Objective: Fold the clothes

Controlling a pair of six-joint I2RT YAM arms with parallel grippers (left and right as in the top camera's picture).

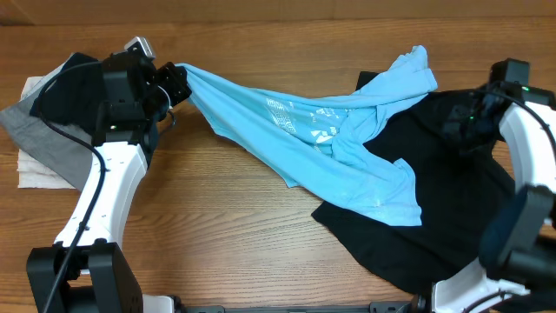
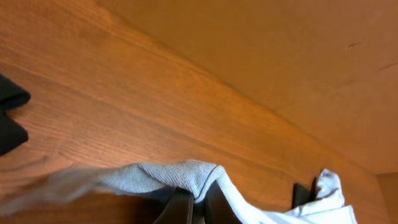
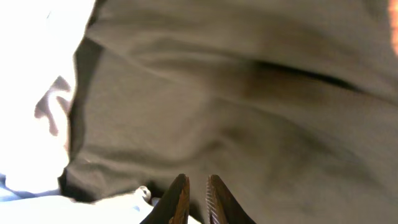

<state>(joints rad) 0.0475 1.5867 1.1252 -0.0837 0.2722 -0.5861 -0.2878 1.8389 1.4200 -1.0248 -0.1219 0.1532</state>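
Observation:
The shirt (image 1: 321, 139) still overlaps the black garment. My left gripper will next move toward the left in the overhead view, closer to the dark piece (image 1: 71, 94), and then let go of the shirt.
A light blue shirt (image 1: 321, 139) with a white print lies spread across the middle of the table. My left gripper (image 1: 178, 83) is shut on its left edge and holds it pulled up and to the left. In the left wrist view the hem (image 2: 186, 174) drapes over the closed fingers (image 2: 198, 208). A black garment (image 1: 452, 191) lies crumpled at the right, partly under the blue shirt. My right gripper (image 1: 456, 122) hovers over its upper part. In the right wrist view its fingers (image 3: 198, 186) are nearly together with nothing between them, above black fabric (image 3: 236, 93).
A pile of grey and white cloth (image 1: 43, 148) lies at the left table edge, with a dark piece (image 1: 69, 87) on top behind the left arm. The table's back edge (image 1: 287, 22) runs along the top. Bare wood (image 1: 226, 226) shows at the front centre.

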